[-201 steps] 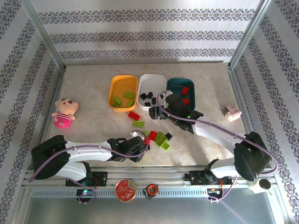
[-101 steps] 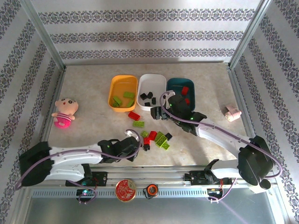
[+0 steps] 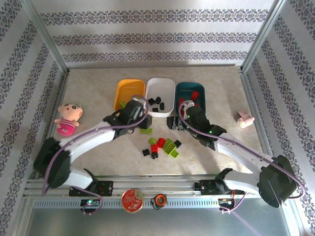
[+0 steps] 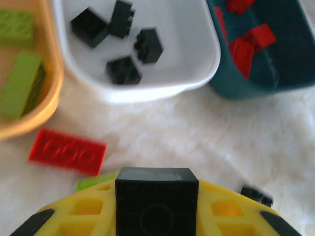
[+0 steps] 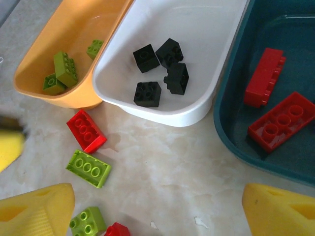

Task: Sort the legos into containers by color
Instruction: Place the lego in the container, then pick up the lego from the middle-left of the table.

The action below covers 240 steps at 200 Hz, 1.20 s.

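The small black lego should move outward past the near rim of the white container (image 3: 167,83) of black legos in my left gripper, which should then release it.
My left gripper (image 4: 156,199) is shut on a small black lego (image 4: 156,183), held just in front of the white container (image 4: 162,88), which has several black legos in it. From above, the left gripper (image 3: 134,114) hangs at the near edges of the orange-yellow container (image 3: 123,89) and the white container (image 3: 167,83). My right gripper (image 5: 157,211) is open over bare table in front of the white container (image 5: 197,110) and the teal container (image 5: 231,142); from above it (image 3: 175,122) stands near the teal container (image 3: 183,87). Loose red (image 5: 86,130) and lime green (image 5: 88,168) legos lie nearby.
A small pile of green, red and black legos (image 3: 167,146) lies at the table's near middle. A pink plush doll (image 3: 68,118) sits at the left, a small pink roll (image 3: 244,119) at the right. A round red tin (image 3: 132,199) rests on the front rail.
My left gripper shut on a black lego at the near pile and swung up to the bins with it. The right gripper drifted a little to the right, still open.
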Motion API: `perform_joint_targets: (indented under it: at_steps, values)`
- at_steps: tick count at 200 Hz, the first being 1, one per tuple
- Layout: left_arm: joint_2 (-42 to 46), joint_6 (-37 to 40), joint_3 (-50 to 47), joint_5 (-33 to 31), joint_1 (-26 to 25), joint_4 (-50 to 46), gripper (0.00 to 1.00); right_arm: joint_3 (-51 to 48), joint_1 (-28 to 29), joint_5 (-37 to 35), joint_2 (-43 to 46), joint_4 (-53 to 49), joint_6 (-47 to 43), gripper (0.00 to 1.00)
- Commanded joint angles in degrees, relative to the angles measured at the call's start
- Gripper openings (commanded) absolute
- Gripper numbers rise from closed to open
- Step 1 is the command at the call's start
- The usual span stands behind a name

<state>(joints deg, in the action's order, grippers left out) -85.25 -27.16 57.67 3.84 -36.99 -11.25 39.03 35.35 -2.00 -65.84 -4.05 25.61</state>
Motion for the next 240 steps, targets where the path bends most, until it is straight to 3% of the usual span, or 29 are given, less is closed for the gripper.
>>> perform_joint_targets:
  at_steps: [1, 57, 78, 105, 125, 145, 186, 240]
  values:
    - [-9.60, 3.84, 9.18, 4.38, 2.63, 2.84, 0.24, -2.37, -0.33, 1.35, 1.77, -0.95, 1.28, 0.88]
    - [-27.40, 3.29, 27.87, 6.41, 5.92, -2.22, 0.25, -7.95, 0.09, 1.77, 5.37, -2.44, 2.91, 0.88]
    - [-30.45, 3.59, 32.51, 6.32, 6.04, -4.34, 0.35, -9.56, 0.28, 1.82, 5.92, -2.36, 3.69, 0.88]
    - [-30.69, 2.78, 34.05, 7.56, 6.37, -4.84, 0.55, -10.11, 0.61, 2.00, 6.09, -2.64, 3.93, 0.88]
    - [-26.37, 1.74, 30.70, 9.50, 6.27, -2.34, 0.68, -10.02, 0.71, 1.93, 6.60, -3.07, 3.70, 0.88]
    - [-18.90, 0.69, 23.20, 11.21, 6.07, 0.69, 0.72, -9.89, 0.75, 1.99, 7.12, -3.27, 3.57, 0.88]
    - [-0.85, 0.57, 4.48, 11.76, 1.96, 2.83, 0.75, -9.41, 0.74, 3.44, 6.78, -3.22, 2.97, 0.88]
    - [18.84, 1.46, -15.90, 7.09, -5.62, -7.76, 0.73, -9.32, 0.93, 3.76, 6.10, -2.67, 3.08, 0.88]
